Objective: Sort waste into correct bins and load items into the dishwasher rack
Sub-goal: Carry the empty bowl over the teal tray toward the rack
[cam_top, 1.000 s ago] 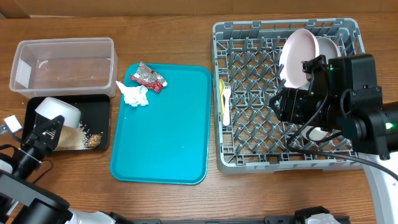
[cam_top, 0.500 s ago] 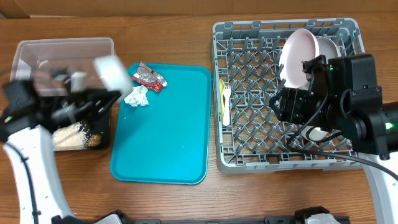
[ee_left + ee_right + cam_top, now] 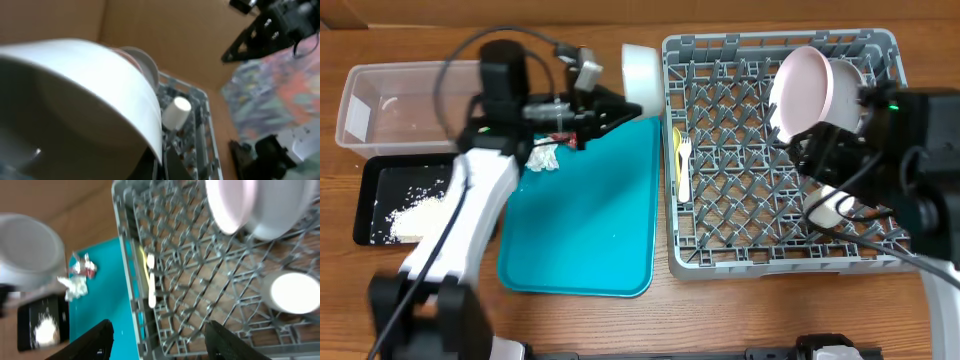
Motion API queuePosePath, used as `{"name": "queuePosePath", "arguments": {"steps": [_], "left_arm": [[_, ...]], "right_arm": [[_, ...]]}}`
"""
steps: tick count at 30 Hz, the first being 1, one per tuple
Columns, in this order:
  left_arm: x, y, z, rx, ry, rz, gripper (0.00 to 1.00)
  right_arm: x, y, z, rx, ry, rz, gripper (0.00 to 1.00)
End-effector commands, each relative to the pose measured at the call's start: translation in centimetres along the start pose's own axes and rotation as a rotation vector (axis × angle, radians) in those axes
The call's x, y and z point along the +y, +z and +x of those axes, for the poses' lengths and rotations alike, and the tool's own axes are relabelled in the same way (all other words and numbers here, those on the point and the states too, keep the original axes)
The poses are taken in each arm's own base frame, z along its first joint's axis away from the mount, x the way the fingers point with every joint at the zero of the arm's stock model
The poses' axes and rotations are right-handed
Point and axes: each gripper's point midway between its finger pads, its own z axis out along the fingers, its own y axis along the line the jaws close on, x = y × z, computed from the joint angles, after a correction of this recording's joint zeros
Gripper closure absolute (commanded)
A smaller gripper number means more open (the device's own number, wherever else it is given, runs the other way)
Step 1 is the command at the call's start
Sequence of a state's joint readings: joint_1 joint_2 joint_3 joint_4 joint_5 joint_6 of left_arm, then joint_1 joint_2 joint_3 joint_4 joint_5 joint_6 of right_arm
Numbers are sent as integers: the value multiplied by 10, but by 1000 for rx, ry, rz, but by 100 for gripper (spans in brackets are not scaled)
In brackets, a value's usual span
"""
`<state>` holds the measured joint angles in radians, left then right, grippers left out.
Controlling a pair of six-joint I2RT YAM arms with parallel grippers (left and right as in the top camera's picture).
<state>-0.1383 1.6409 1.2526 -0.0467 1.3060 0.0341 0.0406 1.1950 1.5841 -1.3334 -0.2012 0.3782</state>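
My left gripper moves over the rack's rim and down onto the rack's wires between fork (image 3: 684, 172) and pinkish plate next. It releases the bowl there, since those wires are empty.
My left gripper (image 3: 617, 101) is shut on the small white bowl (image 3: 640, 73) and holds it tipped on edge above the left rim of the grey dishwasher rack (image 3: 675, 215). The bowl fills the left half of the left wrist view (image 3: 75, 100). In the rack stand the pinkish plate (image 3: 798, 90) and the white plate (image 3: 847, 82). The white cup (image 3: 295, 292), yellow spoon (image 3: 676, 142) and white fork (image 3: 684, 172) also lie there. My right gripper (image 3: 160, 345) is open and empty above the rack's right half. Rice (image 3: 412, 215) lies in the black tray (image 3: 370, 175). The napkin (image 3: 540, 156) and red wrapper (image 3: 85, 267) sit on the teal tray.
The clear tub (image 3: 420, 75) stands at the back left, behind the black tray. The flat teal tray (image 3: 585, 230) lies between the bins and the rack. My left arm stretches over the teal tray's back corner and partly hides the wrapper from overhead.
My left arm swung from the black tray up and right to the rack's edge, carrying the bowl; rice now lies in the black tray. My right arm shifted slightly right.
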Motion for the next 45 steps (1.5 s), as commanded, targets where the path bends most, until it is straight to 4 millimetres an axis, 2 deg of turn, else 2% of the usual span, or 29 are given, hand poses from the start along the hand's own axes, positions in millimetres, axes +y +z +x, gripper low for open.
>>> {"name": "queuePosePath", "arguments": {"steps": [1, 6, 9, 11, 14, 21, 32, 45], "left_arm": [[-5, 32, 16, 29, -165, 162, 96], [-1, 67, 28, 38, -136, 231, 96], [11, 80, 39, 40, -178, 207, 96], [30, 87, 47, 33, -223, 134, 96], [47, 93, 55, 25, -272, 70, 96], [56, 115, 70, 11, -361, 99, 96], [56, 131, 72, -1, -358, 61, 96], [62, 134, 79, 3, -381, 36, 96]], "right_arm": [[-1, -32, -11, -114, 20, -13, 38], [-2, -32, -8, -104, 24, -6, 37], [-2, -32, -9, -104, 24, -6, 38], [-3, -32, -8, -103, 25, -6, 37], [-3, -32, -8, -103, 25, -6, 38], [-3, -32, -8, -102, 25, -5, 38], [-4, -32, -6, -94, 24, 0, 38], [-6, -32, -2, -78, 28, 10, 38]]}}
